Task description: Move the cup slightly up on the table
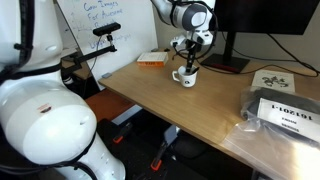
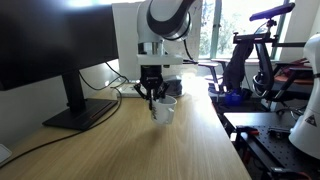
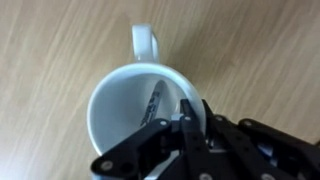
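I need to carry the cup [image 1: 184,77] outward with my gripper next, over the bare tabletop that shows between it and the monitor. Then I need to go down onto that tabletop and let go of the cup's rim.
The white cup [image 3: 125,105] fills the wrist view from above, with its handle [image 3: 146,40] pointing to the top of the picture and a thin dark utensil [image 3: 155,102] leaning inside. My gripper [image 3: 185,122] is shut on the cup's rim about a quarter turn from the handle, one finger inside and one outside. In both exterior views the gripper [image 1: 190,62] [image 2: 152,95] comes down from above onto the cup [image 1: 184,77] [image 2: 164,110], which stands on the light-brown table [image 1: 200,110] [image 2: 150,150] or just above it. I cannot tell which.
A monitor on a black stand [image 1: 226,62] [image 2: 82,112] stands close beside the cup. A flat white and orange item [image 1: 150,58] lies near the far table edge. A printed sheet [image 1: 275,80] and a dark packet [image 1: 285,115] lie on the table farther off.
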Motion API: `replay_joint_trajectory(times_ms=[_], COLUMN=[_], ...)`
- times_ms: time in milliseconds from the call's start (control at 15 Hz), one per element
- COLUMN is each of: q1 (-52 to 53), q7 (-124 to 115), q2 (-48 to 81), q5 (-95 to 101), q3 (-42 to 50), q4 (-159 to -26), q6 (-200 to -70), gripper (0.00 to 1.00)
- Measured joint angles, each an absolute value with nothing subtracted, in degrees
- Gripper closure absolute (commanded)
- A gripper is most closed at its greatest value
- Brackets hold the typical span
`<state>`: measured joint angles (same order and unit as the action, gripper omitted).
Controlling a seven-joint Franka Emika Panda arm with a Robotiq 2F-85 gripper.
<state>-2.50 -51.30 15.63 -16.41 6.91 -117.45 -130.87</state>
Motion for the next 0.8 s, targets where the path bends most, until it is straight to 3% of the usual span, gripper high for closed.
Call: replay_joint_trajectory(times_ms=[667, 733, 800], q1=[2.13, 2.11, 2.09], q7=[-56.72, -56.72, -56.72], q2=[29.00, 29.53, 29.89], q5=[-9.12, -9.12, -9.12], q3=[6.74, 6.81, 6.89], q4=[-100.24, -99.53, -99.06], q6=[-125.36, -125.08, -124.86], gripper=[0.95, 0.64, 0.61])
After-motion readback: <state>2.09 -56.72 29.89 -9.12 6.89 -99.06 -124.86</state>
